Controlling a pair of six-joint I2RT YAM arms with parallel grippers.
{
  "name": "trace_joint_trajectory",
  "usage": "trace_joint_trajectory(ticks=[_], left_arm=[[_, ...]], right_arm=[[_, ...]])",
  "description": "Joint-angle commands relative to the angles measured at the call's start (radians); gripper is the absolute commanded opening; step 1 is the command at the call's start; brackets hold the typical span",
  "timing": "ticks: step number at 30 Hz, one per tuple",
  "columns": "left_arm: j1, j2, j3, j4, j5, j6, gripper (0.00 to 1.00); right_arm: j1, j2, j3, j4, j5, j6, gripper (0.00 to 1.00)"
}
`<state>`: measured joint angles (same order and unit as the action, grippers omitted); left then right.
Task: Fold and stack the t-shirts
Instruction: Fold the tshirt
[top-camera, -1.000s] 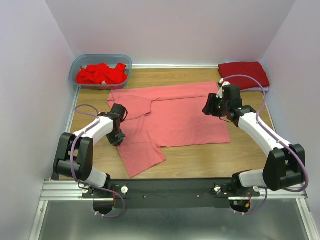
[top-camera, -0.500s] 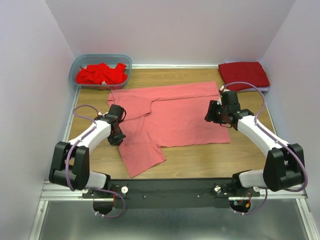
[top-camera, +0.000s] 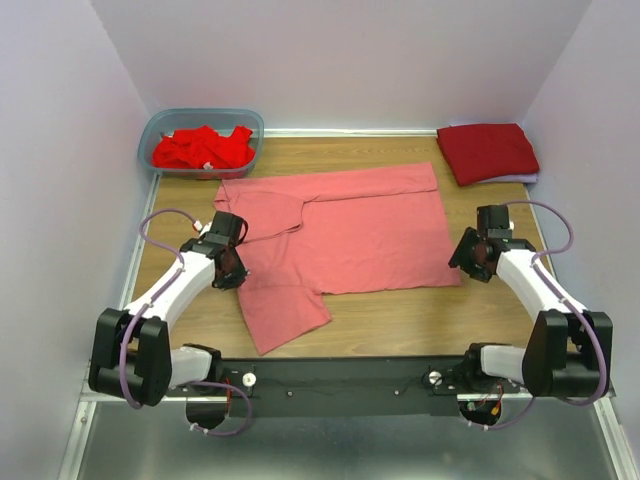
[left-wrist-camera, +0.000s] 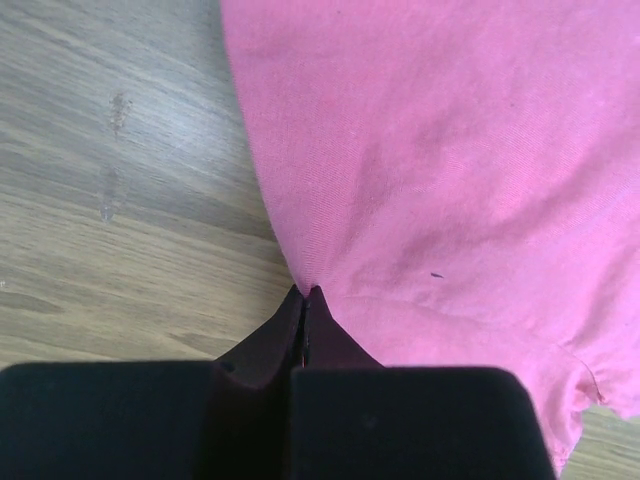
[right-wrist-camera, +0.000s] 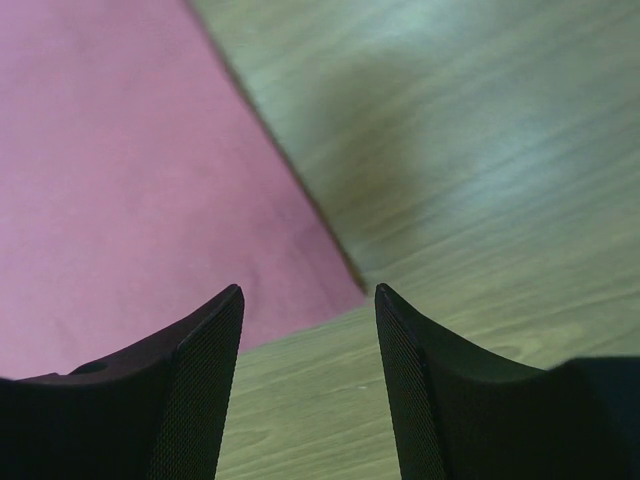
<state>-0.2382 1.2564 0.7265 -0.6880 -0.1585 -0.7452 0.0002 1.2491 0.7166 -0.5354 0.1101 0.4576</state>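
I need to lower my right gripper and ease it back onto the shirt's near corner (right-wrist-camera: 350, 297), because that corner already lies below and between its open fingers.
A salmon-pink t-shirt (top-camera: 340, 235) lies spread across the middle of the wooden table, one sleeve part hanging toward the near edge. My left gripper (top-camera: 232, 268) sits at the shirt's left edge. In the left wrist view the left gripper (left-wrist-camera: 305, 292) is shut, with the pink fabric (left-wrist-camera: 430, 150) drawn to a point between its tips. My right gripper (top-camera: 470, 262) hovers open just off the shirt's near right corner. In the right wrist view that gripper (right-wrist-camera: 308, 292) frames the corner of the shirt (right-wrist-camera: 130, 170) and bare wood.
A folded crimson t-shirt (top-camera: 487, 152) lies at the back right. A translucent tub (top-camera: 200, 113) at the back left holds crumpled bright red t-shirts (top-camera: 203, 148). White walls close in the table on three sides.
The left gripper has stayed shut on the shirt's left edge. The right arm has swung from over the shirt's far right part out to its near right corner.
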Motion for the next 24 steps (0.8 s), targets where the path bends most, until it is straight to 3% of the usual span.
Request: trace_joint_trajectory(ticks=[1,9,24], left_arm=[[-0.007,-0.043,-0.018,0.027,0.03,0.029,0.0],[-0.007,-0.083,-0.018,0.041,0.047,0.043,0.0],[-0.007,-0.107,-0.024,0.058,0.068,0.052,0.0]], right_arm=[[-0.045,-0.005,-0.025,-0.038,-0.004,0.032,0.62],[-0.045,0.067,-0.032,-0.038,-0.009,0.05,0.6],[-0.046,0.133,-0.043,-0.028,-0.02,0.056,0.46]])
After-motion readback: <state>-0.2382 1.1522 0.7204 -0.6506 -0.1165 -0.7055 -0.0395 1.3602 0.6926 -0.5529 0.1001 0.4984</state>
